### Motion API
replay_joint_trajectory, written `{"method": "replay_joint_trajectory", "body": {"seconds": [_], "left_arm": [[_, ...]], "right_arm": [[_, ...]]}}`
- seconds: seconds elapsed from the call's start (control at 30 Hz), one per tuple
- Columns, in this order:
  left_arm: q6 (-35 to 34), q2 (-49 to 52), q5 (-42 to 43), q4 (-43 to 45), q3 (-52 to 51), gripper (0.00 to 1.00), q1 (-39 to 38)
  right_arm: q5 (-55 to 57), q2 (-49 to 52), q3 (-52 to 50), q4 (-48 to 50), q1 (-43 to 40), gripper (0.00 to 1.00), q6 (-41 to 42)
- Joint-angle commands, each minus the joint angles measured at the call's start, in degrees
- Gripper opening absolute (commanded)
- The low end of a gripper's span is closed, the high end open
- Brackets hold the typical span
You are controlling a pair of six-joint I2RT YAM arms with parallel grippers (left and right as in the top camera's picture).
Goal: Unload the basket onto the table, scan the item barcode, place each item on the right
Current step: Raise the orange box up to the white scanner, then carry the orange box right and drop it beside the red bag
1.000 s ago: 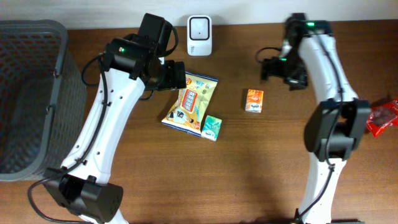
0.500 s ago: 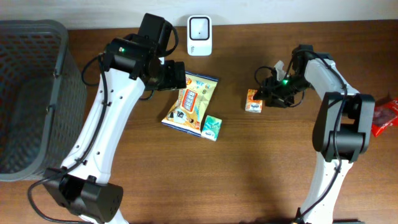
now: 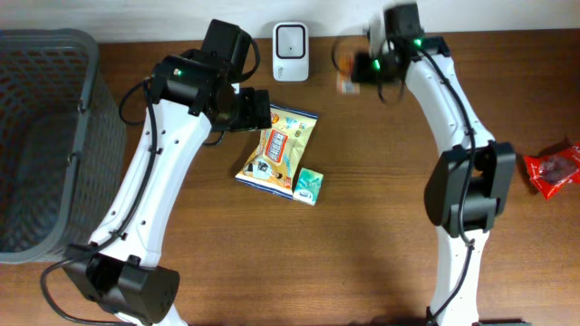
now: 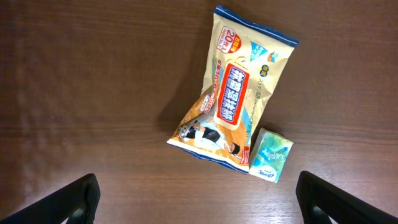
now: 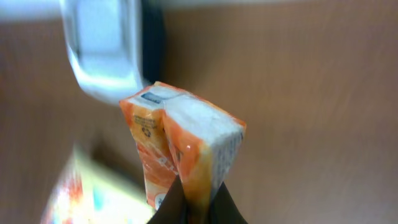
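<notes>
I will tilt my right gripper up near the white scanner (image 3: 290,39). Then I will swing it down to the far side of the red packet, where the table is empty.
My right gripper (image 3: 360,69) (image 5: 198,198) is shut on a small orange packet (image 3: 345,84) (image 5: 186,140), holding it in the air just right of the white scanner (image 3: 290,39) (image 5: 102,50) at the table's back edge. The packet is blurred in the overhead view. In the right wrist view its white end faces up, pinched from below by the dark fingers. My left gripper (image 3: 257,109) (image 4: 199,205) hangs open above the table with nothing between its fingers, over the near end of a yellow snack bag (image 3: 276,149) (image 4: 239,106).
A teal tissue pack (image 3: 308,186) (image 4: 270,155) lies against the snack bag's lower right corner. A grey basket (image 3: 45,136) stands at the far left. A red packet (image 3: 555,170) lies at the right edge.
My right gripper shut on the orange packet, lifted it off the table and carried it back and left, up beside the scanner. The left arm has not moved.
</notes>
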Motion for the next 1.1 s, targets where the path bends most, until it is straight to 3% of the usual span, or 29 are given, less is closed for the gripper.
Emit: {"method": "replay_joint_trajectory", "body": {"seconds": [0.0, 0.1, 0.23, 0.4, 0.57, 0.73, 0.83, 0.93, 1.07], "left_arm": [[0.92, 0.39, -0.66, -0.04, 0.07, 0.99, 0.15], [0.92, 0.39, -0.66, -0.04, 0.07, 0.99, 0.15], [0.92, 0.39, -0.66, -0.02, 0.07, 0.99, 0.15], [0.90, 0.39, -0.66, -0.04, 0.07, 0.99, 0.15], [0.90, 0.39, -0.66, -0.02, 0.07, 0.99, 0.15], [0.90, 0.39, -0.66, -0.04, 0.07, 0.99, 0.15], [0.92, 0.39, -0.66, -0.02, 0.07, 0.99, 0.15], [0.92, 0.39, -0.66, -0.04, 0.07, 0.99, 0.15], [0.90, 0.39, -0.66, -0.04, 0.07, 0.99, 0.15]], "right_arm": [[19.67, -0.83, 3.15, 11.15, 5.44, 0.04, -5.70], [26.38, 2.14, 2.95, 23.85, 9.29, 0.04, -14.36], [25.97, 6.86, 2.95, 32.46, 11.30, 0.04, -21.11], [25.97, 10.45, 2.95, 34.32, 14.38, 0.04, -35.58], [25.99, 10.54, 2.95, 34.34, 16.15, 0.04, -35.54], [33.33, 8.44, 3.08, 35.30, 14.80, 0.04, -32.04], [34.07, 4.42, 3.08, 32.30, 10.82, 0.04, -22.77], [33.83, -0.57, 3.08, 20.92, 3.48, 0.04, -8.11], [33.88, -4.15, 3.08, 3.02, -5.92, 0.04, -0.04]]}}
